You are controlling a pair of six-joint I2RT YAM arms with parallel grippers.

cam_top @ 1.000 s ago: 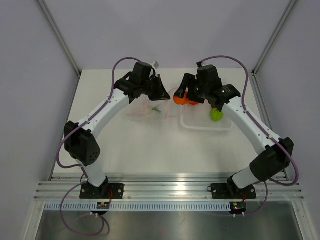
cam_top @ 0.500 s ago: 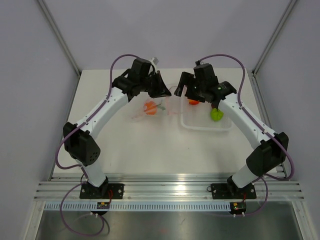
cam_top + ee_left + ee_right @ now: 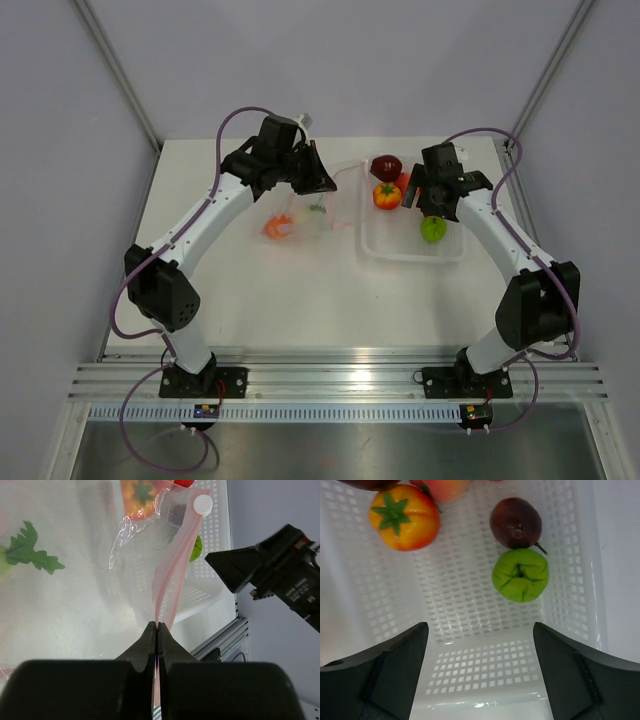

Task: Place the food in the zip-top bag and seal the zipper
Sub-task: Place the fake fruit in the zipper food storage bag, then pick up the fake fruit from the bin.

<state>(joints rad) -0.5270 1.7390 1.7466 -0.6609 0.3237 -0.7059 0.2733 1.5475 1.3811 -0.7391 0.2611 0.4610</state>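
My right gripper moves down to the right in its wrist view next, open fingers astride the sides of the green toy pepper (image 3: 433, 230) (image 3: 521, 575), which lies below there.
My left gripper (image 3: 322, 183) (image 3: 157, 625) is shut on the pinkish-red zipper (image 3: 175, 565) of the zip-top bag (image 3: 300, 215), holding its mouth edge up. A white slider (image 3: 203, 504) sits at the strip's far end. Inside the bag lie an orange piece (image 3: 275, 228) and a green leafy piece (image 3: 316, 209) (image 3: 30, 552). My right gripper (image 3: 425, 205) (image 3: 480, 655) hangs open and empty over the clear tray (image 3: 410, 250). The tray holds more food: an orange tomato (image 3: 405, 521) (image 3: 387, 195), a dark purple fruit (image 3: 516, 522), a green one (image 3: 521, 575) (image 3: 432, 229) and a peach one (image 3: 445, 487).
The tray's perforated walls (image 3: 570, 580) rise on both sides of my right fingers (image 3: 395, 675). Another dark purple fruit (image 3: 386, 166) lies at the tray's far end. The right arm's black body (image 3: 280, 570) shows beyond the bag in the left wrist view.
My right gripper let go of the orange piece, which dropped into the bag and slid left. The right arm then swung right, over the tray. My left gripper kept its hold.
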